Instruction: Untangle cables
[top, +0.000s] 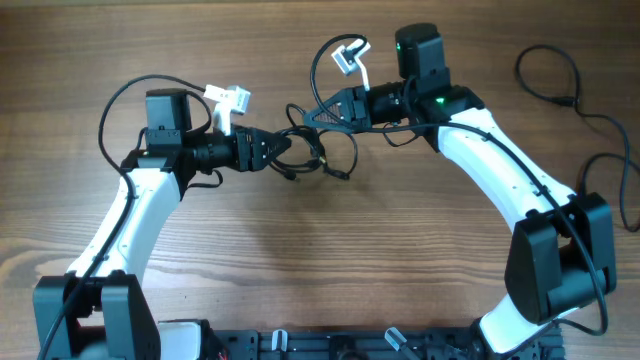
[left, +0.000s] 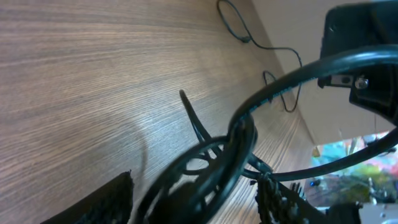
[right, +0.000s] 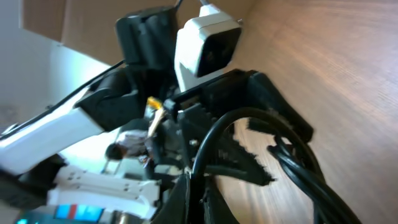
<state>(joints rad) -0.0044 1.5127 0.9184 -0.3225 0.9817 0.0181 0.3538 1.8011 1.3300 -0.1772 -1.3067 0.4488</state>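
Note:
The robot's right gripper will pull the held piece of cable to the right in the overhead view, away from the clump, and release it, since the tabletop is clear there.
A knotted clump of thin black cables (top: 318, 152) hangs above mid-table between the two grippers. My left gripper (top: 288, 150) points right into the clump. In the left wrist view its jaws stand open (left: 193, 205), and the looped cables (left: 217, 155) pass between the fingers (left: 106, 202) with gaps on both sides. My right gripper (top: 305, 115) reaches in from the upper right. It is shut (right: 202, 193) on one strand of cable (right: 214, 134) that arcs up out of its tips. More strands (right: 298, 168) hang beside it.
A separate loose black cable (top: 560, 82) loops at the far right of the table, with another stretch (top: 600, 170) near the right arm's base. The same cable (left: 239, 28) shows far off in the left wrist view. The left arm's white camera (right: 208, 40) is close to the right gripper.

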